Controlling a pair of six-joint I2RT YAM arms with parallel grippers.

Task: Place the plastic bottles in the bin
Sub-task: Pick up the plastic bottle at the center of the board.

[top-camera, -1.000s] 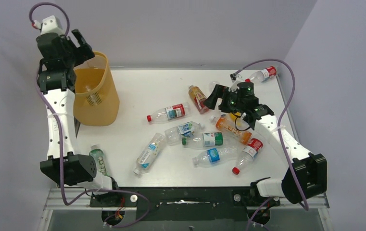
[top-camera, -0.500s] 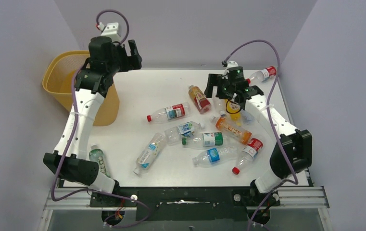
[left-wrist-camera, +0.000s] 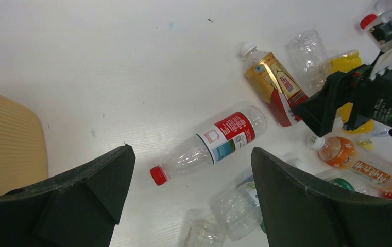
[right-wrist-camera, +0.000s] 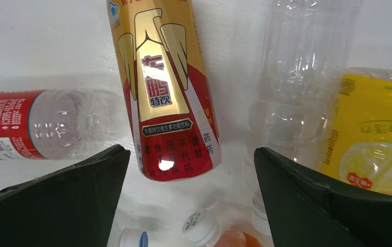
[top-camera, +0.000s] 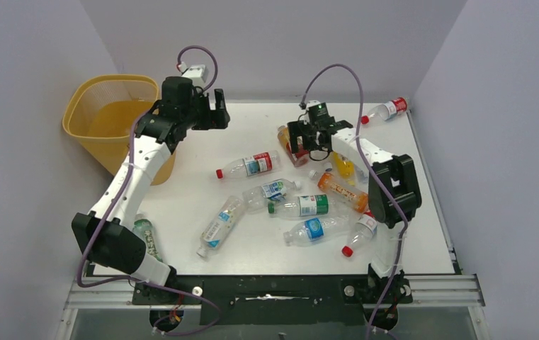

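Observation:
I will next lower my right gripper onto the gold-and-red bottle's red lower end (top-camera: 299, 158) (right-wrist-camera: 178, 149) just below it, because its open fingers are already on both sides.
The yellow-orange bin (top-camera: 100, 99) stands at the table's back left. Several plastic bottles lie on the white table (top-camera: 202, 152): a red-labelled one with a red cap (top-camera: 246, 166) (left-wrist-camera: 209, 144), a gold-and-red one (top-camera: 292, 145) (right-wrist-camera: 165, 87) (left-wrist-camera: 276, 87), a yellow one (top-camera: 344, 168) (right-wrist-camera: 379, 139), an orange one (top-camera: 343, 191) and clear ones (top-camera: 302, 206). My left gripper (top-camera: 218, 115) (left-wrist-camera: 191, 200) is open and empty, high above the red-capped bottle. My right gripper (top-camera: 302, 137) (right-wrist-camera: 188, 200) is open and empty, just above the gold-and-red bottle's base.
A red-labelled bottle (top-camera: 387, 110) lies alone at the back right corner. A green-tinted bottle (top-camera: 144, 237) lies by the left arm's base. A clear crushed bottle (right-wrist-camera: 302, 77) lies between the gold and yellow ones. The bin's wall (left-wrist-camera: 8, 144) shows at left.
My left arm has swung right, from over the bin to above the table just beside it. My right arm has moved left, from the yellow bottle to over the gold-and-red bottle.

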